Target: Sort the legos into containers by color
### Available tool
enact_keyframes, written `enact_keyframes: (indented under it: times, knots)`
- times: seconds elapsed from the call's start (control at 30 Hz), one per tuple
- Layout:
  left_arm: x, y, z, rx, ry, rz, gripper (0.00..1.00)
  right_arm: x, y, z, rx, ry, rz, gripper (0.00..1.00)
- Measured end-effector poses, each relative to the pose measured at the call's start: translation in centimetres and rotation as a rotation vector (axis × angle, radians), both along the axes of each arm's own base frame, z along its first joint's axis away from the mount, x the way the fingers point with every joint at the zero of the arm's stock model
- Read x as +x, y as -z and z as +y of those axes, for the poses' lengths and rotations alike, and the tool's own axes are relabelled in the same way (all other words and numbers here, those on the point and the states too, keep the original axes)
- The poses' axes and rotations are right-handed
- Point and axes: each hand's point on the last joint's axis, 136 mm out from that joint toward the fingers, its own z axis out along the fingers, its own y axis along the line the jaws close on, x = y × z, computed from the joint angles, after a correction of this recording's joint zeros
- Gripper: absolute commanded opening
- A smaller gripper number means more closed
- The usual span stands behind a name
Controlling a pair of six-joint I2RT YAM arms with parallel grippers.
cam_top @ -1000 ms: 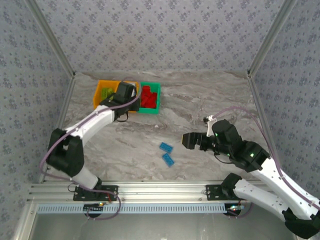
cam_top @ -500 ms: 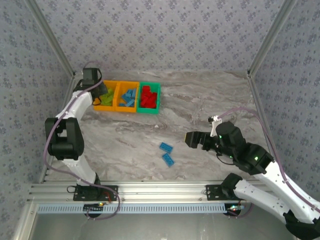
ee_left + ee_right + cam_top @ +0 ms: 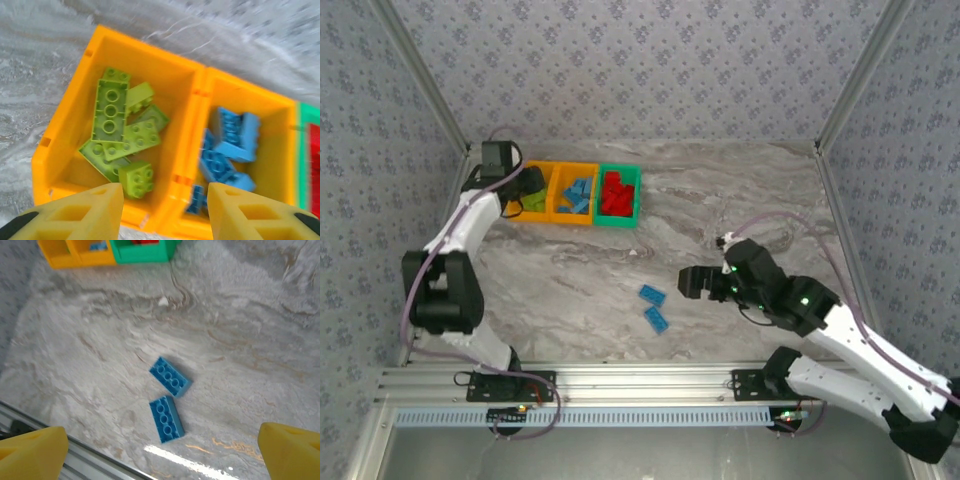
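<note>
I should next move my open right gripper down and back onto the light blue lego nearer the aluminium bar [image 3: 656,319] [image 3: 166,419], because that lego's long sides face my fingers.
Two light blue legos [image 3: 652,295] [image 3: 657,320] lie side by side on the marble table; the right wrist view shows them as blue brick [image 3: 170,376] and blue brick [image 3: 166,419]. My right gripper [image 3: 695,282] [image 3: 162,455] hangs open just right of them, with nothing between its yellow fingers [image 3: 30,450]. The joined containers stand at the back left: an orange bin [image 3: 65,125] of lime green legos [image 3: 120,130], an orange bin [image 3: 280,150] of blue legos [image 3: 230,145], and a green bin [image 3: 620,214] of red legos [image 3: 617,193]. My left gripper [image 3: 525,185] [image 3: 165,210] is open and empty above the two orange bins.
Patterned walls and metal posts close in the table at the back and both sides. An aluminium rail [image 3: 620,385] runs along the near edge. Bare marble [image 3: 750,190] stretches right of the bins.
My left arm swung from over the middle orange bin out to the back-left corner, and its gripper now sits over the left orange bin. My right gripper edged left toward the two blue bricks.
</note>
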Motion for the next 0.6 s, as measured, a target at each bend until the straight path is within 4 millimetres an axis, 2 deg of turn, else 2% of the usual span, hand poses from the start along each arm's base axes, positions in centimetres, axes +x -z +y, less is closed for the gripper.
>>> enact_keyframes:
  times: [0.1, 0.2, 0.23, 0.3, 0.37, 0.43, 0.6]
  knots:
    - [-4.3, -5.7, -3.2, -0.034, 0.095, -0.136, 0.49, -0.9, 2.6, 2.0, -0.098, -0.073, 0.047, 1.00]
    - [-10.3, -12.2, -8.9, -0.020, 0.321, -0.310, 0.56, -2.0, 5.2, 4.1, -0.190, -0.147, 0.082, 1.00]
    - [-13.0, -14.1, -11.2, -0.003, 0.432, -0.371, 0.58, -2.3, 6.3, 4.8, -0.225, -0.171, 0.093, 1.00]
    - [-17.3, -16.0, -13.9, 0.042, 0.611, -0.445, 0.65, -2.7, 8.2, 5.9, -0.278, -0.200, 0.115, 0.99]
    - [-21.9, -16.5, -15.5, 0.112, 0.784, -0.494, 0.72, -2.8, 10.2, 6.9, -0.322, -0.219, 0.138, 0.93]
    - [-25.4, -15.5, -15.9, 0.178, 0.935, -0.509, 0.77, -2.5, 11.9, 7.6, -0.351, -0.224, 0.155, 0.88]
    - [-31.9, -9.9, -14.6, 0.269, 1.190, -0.470, 0.84, -2.4, 14.8, 8.6, -0.368, -0.236, 0.185, 0.72]
